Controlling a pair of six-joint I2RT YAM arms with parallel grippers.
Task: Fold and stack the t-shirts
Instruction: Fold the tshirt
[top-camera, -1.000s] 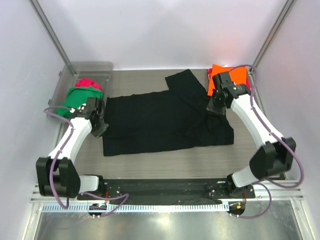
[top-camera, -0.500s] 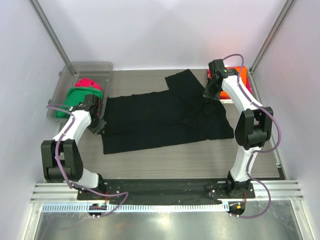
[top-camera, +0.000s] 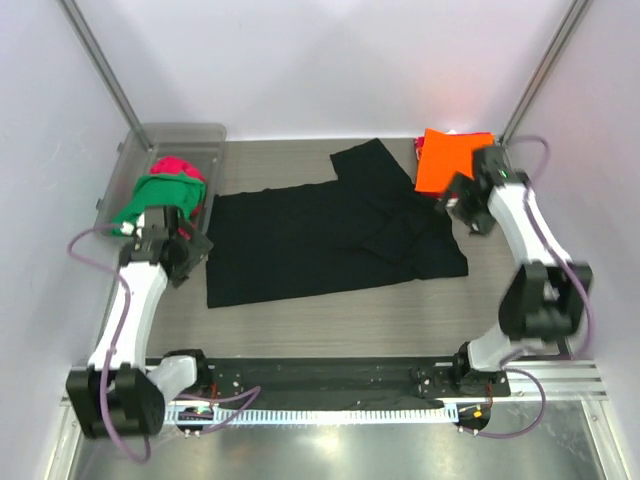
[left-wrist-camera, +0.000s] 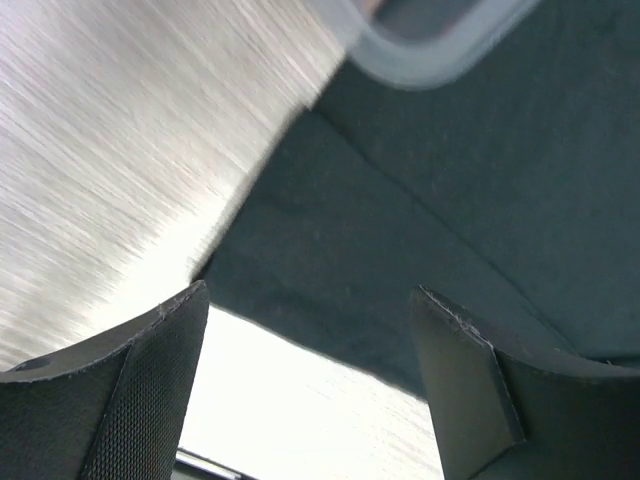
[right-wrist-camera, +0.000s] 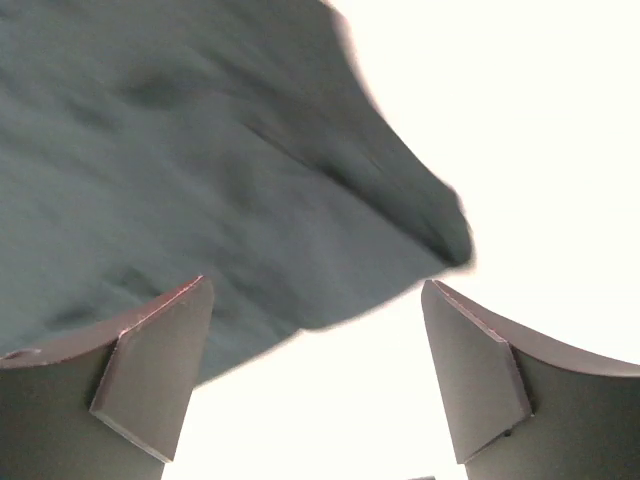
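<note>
I need to lower my right gripper's open fingers back around the jutting tip of the shirt's near corner on its rumpled side (top-camera: 461, 271) (right-wrist-camera: 450, 248), which lies below and back from them.
A black t-shirt (top-camera: 330, 240) lies spread over the middle of the table, one sleeve reaching toward the back and its right side rumpled. My left gripper (top-camera: 188, 256) hangs open just off the shirt's left edge. In the left wrist view that gripper (left-wrist-camera: 310, 370) has bare table between its fingers (left-wrist-camera: 120, 400), with the black cloth (left-wrist-camera: 450, 200) beyond them. My right gripper (top-camera: 453, 203) is open by the shirt's right edge. The right wrist view shows this gripper (right-wrist-camera: 315, 360) empty, above the hem of the shirt (right-wrist-camera: 180, 170).
A clear plastic bin (top-camera: 205, 133) at the back left holds a green shirt (top-camera: 150, 195) and a red one (top-camera: 178, 166); its corner (left-wrist-camera: 420, 50) shows in the left wrist view. A folded orange shirt (top-camera: 452, 158) lies at the back right. Metal posts rise at both back corners.
Both grippers have gone from shut to open and let go of the black shirt. My right arm drew outward, to its right edge, while the left one stayed by its left edge.
</note>
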